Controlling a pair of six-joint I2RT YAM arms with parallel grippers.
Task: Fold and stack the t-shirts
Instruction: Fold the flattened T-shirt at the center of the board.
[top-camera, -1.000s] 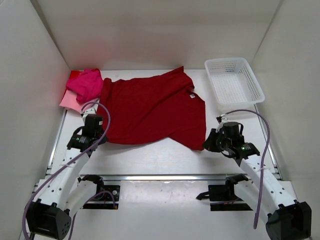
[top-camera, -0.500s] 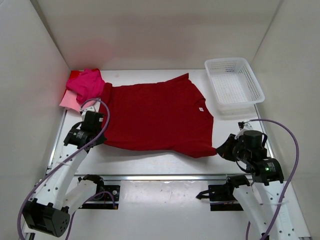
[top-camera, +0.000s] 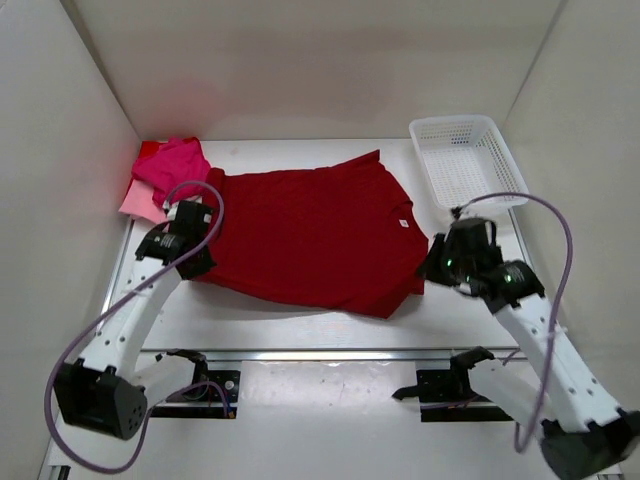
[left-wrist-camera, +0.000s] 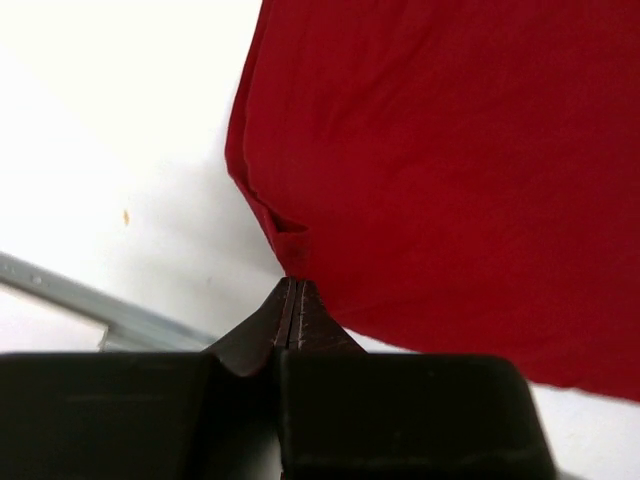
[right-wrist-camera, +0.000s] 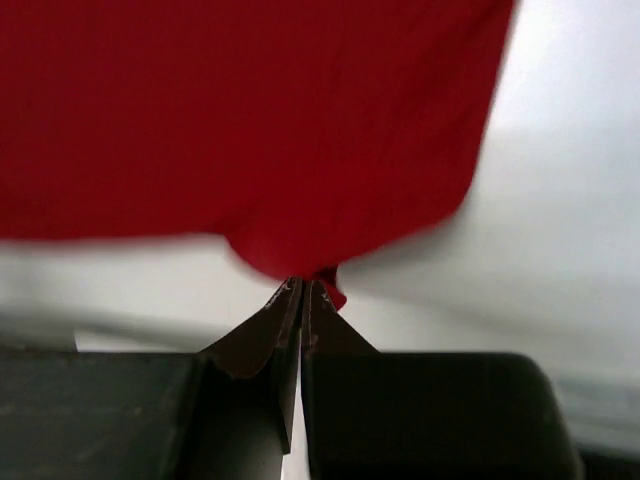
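Next, my left gripper carries the pinched near corner outward and releases it onto the cloth near the pink shirts, since the crimson shirt lies flat outward.
The large dark crimson t-shirt (top-camera: 310, 235) is stretched flat across the middle of the table. My left gripper (top-camera: 198, 262) is shut on its left edge; the left wrist view shows the cloth (left-wrist-camera: 450, 170) pinched at the closed tips (left-wrist-camera: 294, 282). My right gripper (top-camera: 428, 270) is shut on the shirt's right edge; the right wrist view shows the cloth (right-wrist-camera: 250, 120) hanging from the closed tips (right-wrist-camera: 303, 283). A crumpled hot pink shirt (top-camera: 172, 166) lies on a pale pink one (top-camera: 135, 203) at the far left corner.
A white plastic mesh basket (top-camera: 466, 170) stands at the far right corner. White enclosure walls stand on both sides and at the back. A metal rail (top-camera: 330, 352) runs along the near table edge.
Both grippers have moved up with the crimson shirt, the right one first swinging out to the right and then back inward. The shirt now lies spread wider and flatter.
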